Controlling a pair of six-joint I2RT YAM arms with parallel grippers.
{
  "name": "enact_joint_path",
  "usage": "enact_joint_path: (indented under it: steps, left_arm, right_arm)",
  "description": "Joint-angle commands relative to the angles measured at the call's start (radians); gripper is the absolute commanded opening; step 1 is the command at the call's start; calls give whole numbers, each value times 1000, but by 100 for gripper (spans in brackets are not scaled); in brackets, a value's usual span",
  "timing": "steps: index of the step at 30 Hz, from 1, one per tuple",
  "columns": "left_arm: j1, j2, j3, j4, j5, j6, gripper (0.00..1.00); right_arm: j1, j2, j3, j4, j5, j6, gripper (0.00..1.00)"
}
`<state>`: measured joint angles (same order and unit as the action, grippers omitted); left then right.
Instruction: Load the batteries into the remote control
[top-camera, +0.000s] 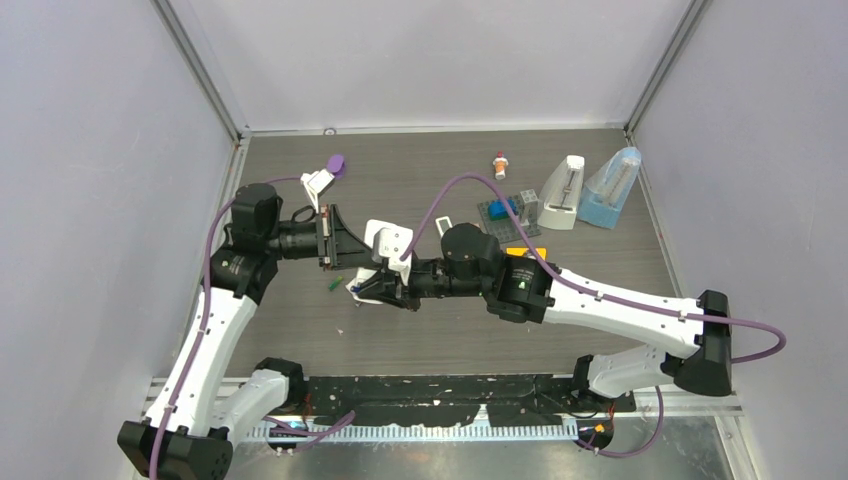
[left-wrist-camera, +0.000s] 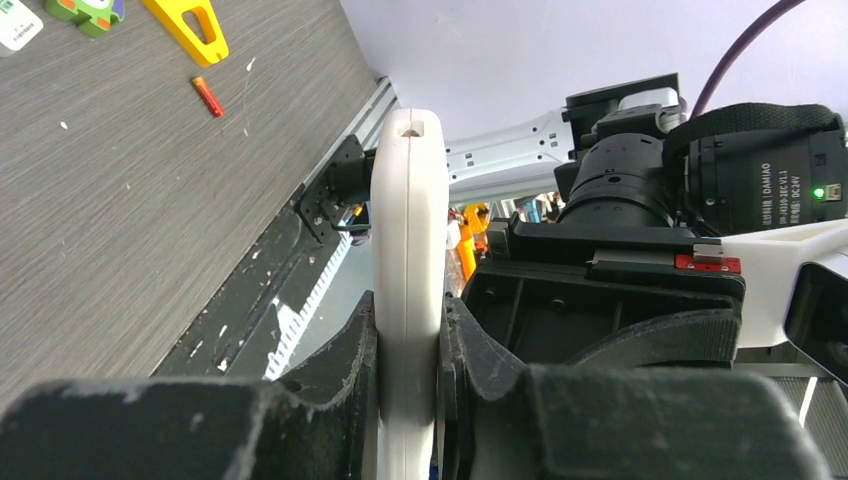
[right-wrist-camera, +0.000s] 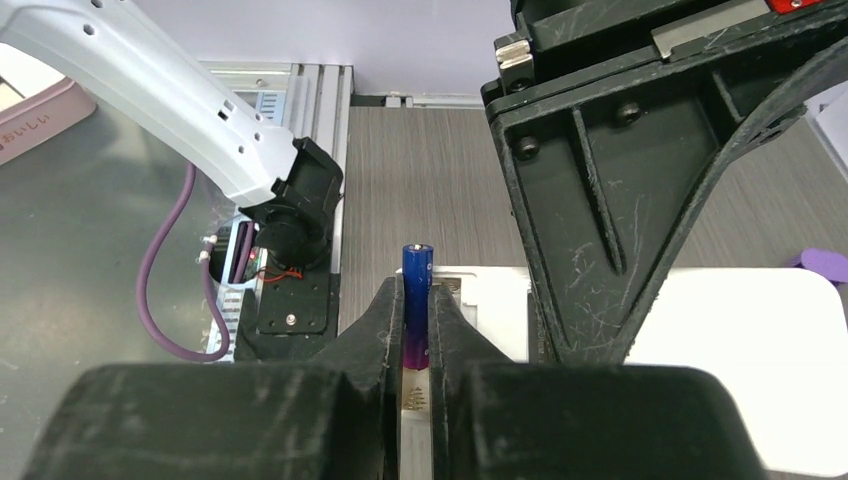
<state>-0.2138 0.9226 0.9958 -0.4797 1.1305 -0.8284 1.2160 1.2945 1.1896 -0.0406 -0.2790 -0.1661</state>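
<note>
The right gripper next lowers the purple battery (right-wrist-camera: 416, 295) into the spring-ended slot of the remote's open bay and releases, since it lines up with the spring.
My left gripper (top-camera: 338, 243) is shut on the white remote (top-camera: 388, 243) and holds it off the table; in the left wrist view the remote (left-wrist-camera: 408, 220) stands edge-on between the jaws of that gripper (left-wrist-camera: 408, 345). My right gripper (top-camera: 380, 287) is shut on the purple battery (right-wrist-camera: 416, 295), which stands upright between the fingers of that gripper (right-wrist-camera: 416, 335), right above the remote's open battery bay (right-wrist-camera: 470, 290). A green battery (top-camera: 330, 286) lies on the table left of the grippers. A red-orange battery (left-wrist-camera: 207, 96) lies on the table. The dark battery is out of view.
A purple cap lies at the back left. A small orange-white bottle (top-camera: 499, 165), a grey plate with a blue brick (top-camera: 503, 209), two wedge-shaped cases (top-camera: 563, 192) and a yellow tool (top-camera: 526, 253) sit at the back right.
</note>
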Motion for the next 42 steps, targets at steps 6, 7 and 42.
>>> enact_joint_path:
  steps: [6,7,42]
  left_arm:
    - [0,-4,20,24,49,-14,0]
    - [0,-4,19,24,49,-14,0]
    - [1,29,38,-14,23,18,0]
  right_arm:
    - [-11,62,52,-151,-8,29,6]
    - [-13,62,52,-153,-11,30,6]
    - [-43,127,116,-282,-37,52,8]
